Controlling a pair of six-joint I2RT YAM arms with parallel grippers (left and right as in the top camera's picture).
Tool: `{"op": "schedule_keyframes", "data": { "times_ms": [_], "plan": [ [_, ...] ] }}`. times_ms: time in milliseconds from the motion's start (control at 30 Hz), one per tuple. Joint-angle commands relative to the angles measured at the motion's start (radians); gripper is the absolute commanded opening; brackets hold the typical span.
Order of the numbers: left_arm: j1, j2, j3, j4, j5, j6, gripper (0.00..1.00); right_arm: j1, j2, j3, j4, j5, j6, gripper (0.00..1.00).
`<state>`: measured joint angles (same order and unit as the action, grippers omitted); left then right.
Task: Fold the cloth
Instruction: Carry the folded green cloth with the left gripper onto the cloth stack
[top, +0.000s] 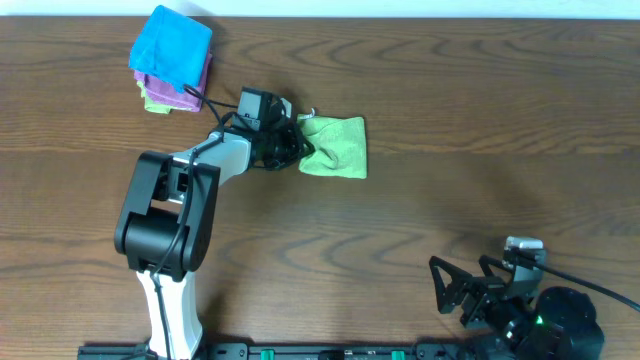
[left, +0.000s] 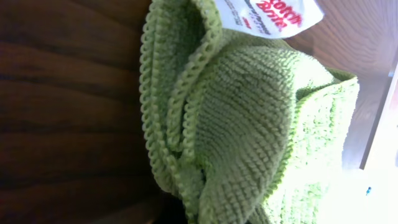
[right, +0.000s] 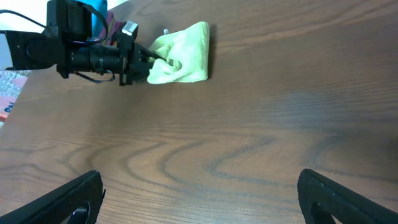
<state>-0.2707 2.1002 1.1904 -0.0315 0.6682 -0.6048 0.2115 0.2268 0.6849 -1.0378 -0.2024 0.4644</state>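
The left gripper rises next, moves outward and to the left in the overhead view, and releases atop the bright blue cloth (top: 172, 46), since the other cloths lie stacked.
The light green cloth (top: 338, 145) lies bunched and folded over on the wooden table, right of centre-top. Its white tag (left: 267, 15) shows at the top of the left wrist view, where the cloth (left: 249, 130) fills the middle of the frame. My left gripper (top: 292, 146) is at the cloth's left edge and is shut on it; the right wrist view shows it pinching the cloth (right: 180, 59) too. My right gripper (right: 199, 193) is open and empty, high over bare table at the front right (top: 470, 290).
A stack of folded cloths, bright blue (top: 172, 45) on top of purple and green ones (top: 170, 95), sits at the back left. The left arm's base (top: 214, 351) stands front left.
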Motion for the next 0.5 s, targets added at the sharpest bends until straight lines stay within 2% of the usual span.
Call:
{"op": "schedule_keyframes", "data": {
  "times_ms": [0,167,300,467],
  "plan": [
    [0.003,0.028,-0.009,0.01,-0.005,0.0,0.06,-0.008,-0.004,-0.005,-0.003,-0.005,0.014,0.99],
    [0.043,-0.088,0.051,0.016,-0.022,-0.002,0.06,-0.008,-0.004,-0.005,-0.003,-0.005,0.014,0.99],
    [0.093,-0.183,0.22,-0.071,-0.155,-0.002,0.06,-0.008,-0.004,-0.005,-0.003,-0.005,0.014,0.99],
    [0.152,-0.179,0.443,-0.203,-0.311,0.02,0.06,-0.008,-0.004,-0.005,-0.003,-0.005,0.014,0.99]
  ]
}}
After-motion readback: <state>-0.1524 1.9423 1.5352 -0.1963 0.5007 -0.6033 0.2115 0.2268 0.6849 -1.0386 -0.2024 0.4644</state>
